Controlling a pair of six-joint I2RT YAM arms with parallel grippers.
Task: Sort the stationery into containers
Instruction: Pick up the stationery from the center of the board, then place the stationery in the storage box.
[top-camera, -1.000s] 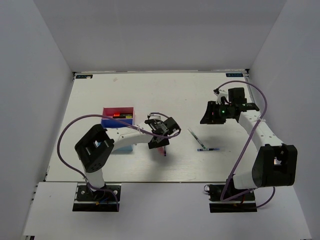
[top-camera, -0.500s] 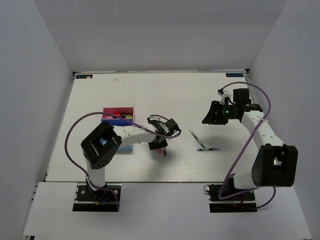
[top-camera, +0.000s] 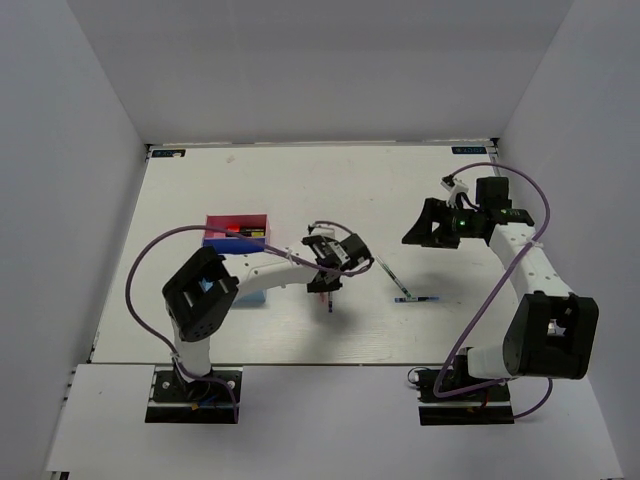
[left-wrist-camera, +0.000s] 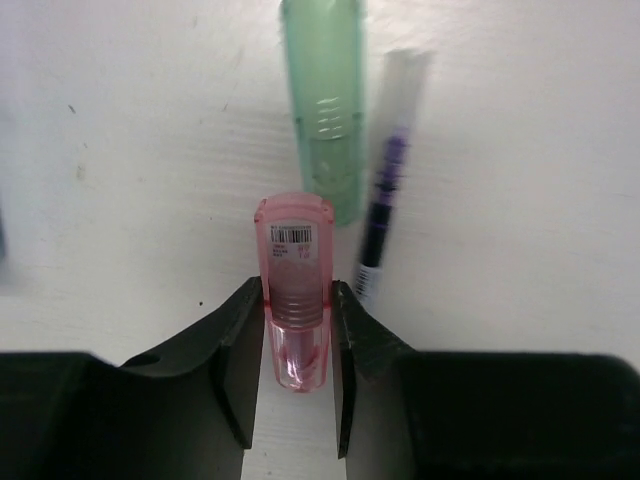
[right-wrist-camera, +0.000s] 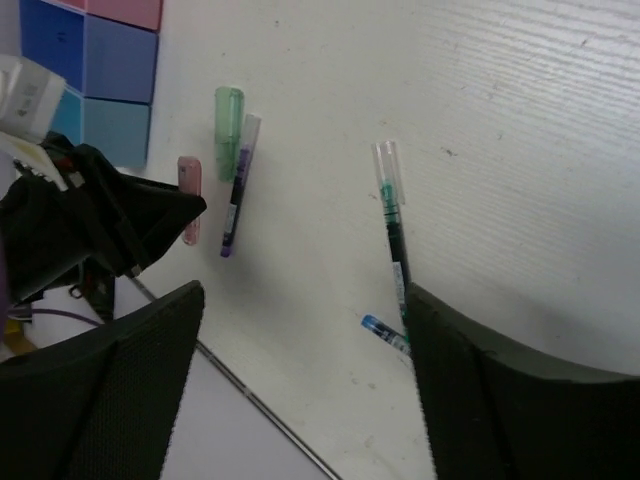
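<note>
The dark blue tray (top-camera: 232, 244) has raised sides around it, so next I will lift my left gripper, then carry it to the left in the top view to release over that tray.
My left gripper (left-wrist-camera: 297, 290) is down at the table, shut on a pink highlighter (left-wrist-camera: 294, 260) that its jaws pinch on both sides. In the top view this gripper (top-camera: 326, 284) is at the table's middle. A pastel green highlighter (left-wrist-camera: 325, 100) and a thin purple pen (left-wrist-camera: 388, 200) lie just beyond the pink highlighter. My right gripper (right-wrist-camera: 300, 300) is open and empty, held above the table at the right (top-camera: 420, 228). Below it lie a green pen (right-wrist-camera: 396, 225) and a blue pen (right-wrist-camera: 383, 333). The magenta tray (top-camera: 236, 219), dark blue tray (top-camera: 232, 243) and light blue tray (top-camera: 255, 296) stand together at the left.
The magenta tray holds some highlighters (top-camera: 243, 230). The left arm's forearm passes over the light blue tray. White walls close in the table on three sides. The two pens (top-camera: 400, 283) lie between the grippers.
My left gripper has shifted a little to the right over the pink highlighter. My right gripper has moved slightly up and to the right, staying open.
</note>
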